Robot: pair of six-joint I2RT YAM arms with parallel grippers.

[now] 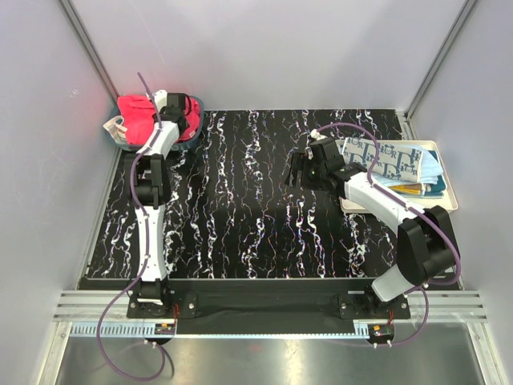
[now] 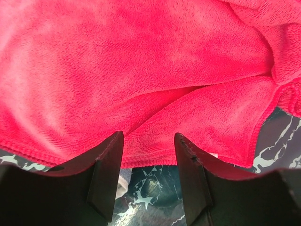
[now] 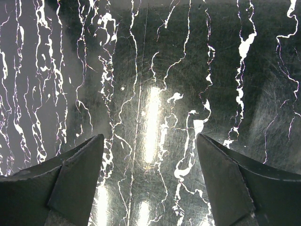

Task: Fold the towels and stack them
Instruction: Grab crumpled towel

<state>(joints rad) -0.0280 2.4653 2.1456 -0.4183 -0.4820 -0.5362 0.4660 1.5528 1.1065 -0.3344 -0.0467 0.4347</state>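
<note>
The red-pink towel's hem is still below the left gripper's open fingers, so the left gripper needs to go down to the cloth (image 2: 148, 146) beside that hem next and close.
A red-pink towel (image 1: 138, 116) lies bunched in the bin at the table's back left, and it fills the left wrist view (image 2: 141, 70). My left gripper (image 1: 184, 111) hovers over it, open; its two fingers (image 2: 107, 174) straddle the towel's hem without pinching it. A pale lettered towel (image 1: 115, 126) pokes out at the bin's left side. On the right, a white towel with dark blue print (image 1: 385, 160) tops a folded stack with a light blue towel (image 1: 431, 167) and a mustard one (image 1: 405, 189). My right gripper (image 1: 300, 170) hangs open over bare table (image 3: 149, 141), holding nothing.
The translucent teal bin (image 1: 193, 131) stands in the back left corner against the wall. A cream tray (image 1: 446, 178) holds the folded stack at the right edge. The black marbled table top (image 1: 240, 216) stretches between the two arms.
</note>
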